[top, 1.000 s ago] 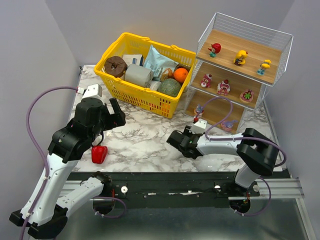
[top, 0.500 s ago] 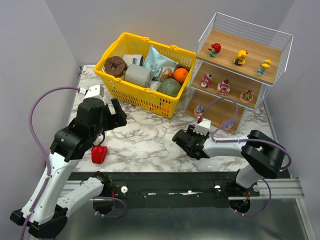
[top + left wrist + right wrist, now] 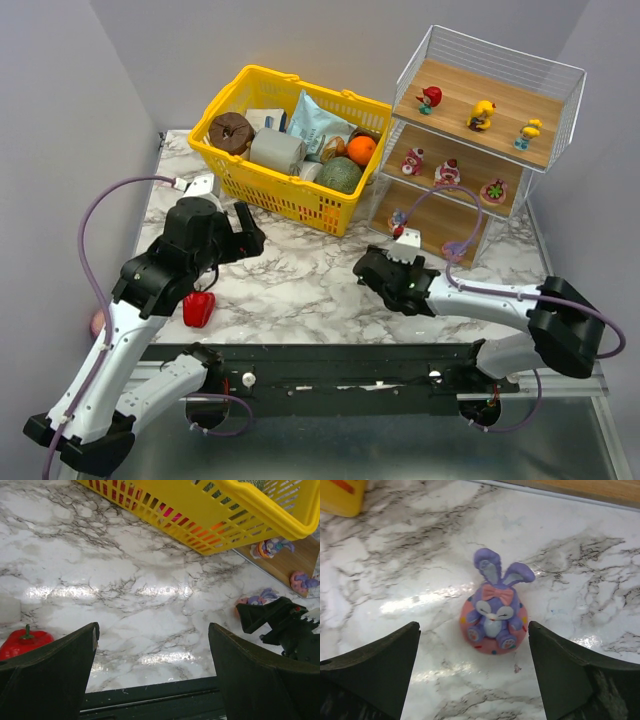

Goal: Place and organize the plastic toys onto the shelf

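Note:
My left gripper will next move down and to the right in the top view to close at the bunny's pink base, because this bunny is standing outside the shelf.
A purple bunny on a pink base (image 3: 494,611) stands upright on the marble table, just ahead of my right gripper (image 3: 473,630), which is open and empty, a finger on each side. In the top view the right gripper (image 3: 370,268) hides it. The left wrist view shows it (image 3: 256,600) beside the right fingers. The shelf (image 3: 455,85) holds a red figure (image 3: 431,97) and two yellow-haired ones on top, three red-pink figures (image 3: 447,175) in the middle, and two bunnies (image 3: 399,219) at the bottom. My left gripper (image 3: 240,230) is open and empty above the table.
A yellow basket (image 3: 290,195) full of groceries stands at the back centre, left of the shelf. A red bell pepper (image 3: 198,308) lies near the table's front left edge, under the left arm. Purple cables loop over both arms.
My right gripper has moved a little right and toward the shelf, and its elbow has swung out to the lower right. My left gripper has drifted slightly right.

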Available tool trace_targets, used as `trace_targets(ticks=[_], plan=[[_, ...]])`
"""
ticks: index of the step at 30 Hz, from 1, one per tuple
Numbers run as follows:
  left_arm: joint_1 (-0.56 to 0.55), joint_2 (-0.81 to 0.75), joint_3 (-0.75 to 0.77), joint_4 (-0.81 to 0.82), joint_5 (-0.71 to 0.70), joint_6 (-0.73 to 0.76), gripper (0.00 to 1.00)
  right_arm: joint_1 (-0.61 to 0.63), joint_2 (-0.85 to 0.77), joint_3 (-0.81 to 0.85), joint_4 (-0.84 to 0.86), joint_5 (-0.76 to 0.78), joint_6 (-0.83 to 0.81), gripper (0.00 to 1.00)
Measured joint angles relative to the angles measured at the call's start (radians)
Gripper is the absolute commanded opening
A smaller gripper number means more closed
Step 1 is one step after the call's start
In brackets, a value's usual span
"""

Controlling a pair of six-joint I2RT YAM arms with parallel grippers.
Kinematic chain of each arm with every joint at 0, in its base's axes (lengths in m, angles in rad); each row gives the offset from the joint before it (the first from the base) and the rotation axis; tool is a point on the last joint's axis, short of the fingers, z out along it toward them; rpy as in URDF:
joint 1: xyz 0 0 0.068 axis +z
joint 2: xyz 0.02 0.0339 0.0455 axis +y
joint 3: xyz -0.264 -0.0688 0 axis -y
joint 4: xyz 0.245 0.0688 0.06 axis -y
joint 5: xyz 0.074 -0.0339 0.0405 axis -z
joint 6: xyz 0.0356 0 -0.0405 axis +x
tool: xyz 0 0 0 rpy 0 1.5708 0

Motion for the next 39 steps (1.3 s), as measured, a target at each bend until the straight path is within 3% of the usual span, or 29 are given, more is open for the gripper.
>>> trace_targets(ticks=[6, 11, 16, 19, 23, 32, 39], plan=[[0.000, 0.004, -0.114, 0.077, 0.122, -0.031, 0.99, 0.009, -0.152, 0.103, -0.120, -0.056, -0.051, 0.96], [-0.026, -0.006, -0.320, 0.262, 0.263, -0.095, 0.99, 0.009, -0.306, 0.203, -0.256, -0.127, -0.092, 0.94], [-0.276, 0.043, -0.468, 0.459, 0.208, -0.178, 0.97, 0.013, -0.449, 0.284, -0.380, -0.229, -0.127, 0.92], [-0.417, 0.163, -0.468, 0.610, 0.156, -0.232, 0.92, 0.014, -0.541, 0.340, -0.468, -0.274, -0.142, 0.92], [-0.483, 0.334, -0.465, 0.763, 0.103, -0.319, 0.90, 0.014, -0.620, 0.470, -0.580, -0.306, -0.161, 0.92], [-0.533, 0.634, -0.410, 0.969, 0.048, -0.578, 0.86, 0.014, -0.666, 0.597, -0.708, -0.385, -0.167, 0.90], [-0.551, 0.797, -0.394, 1.117, 0.034, -0.768, 0.73, 0.014, -0.667, 0.661, -0.782, -0.412, -0.148, 0.90]])
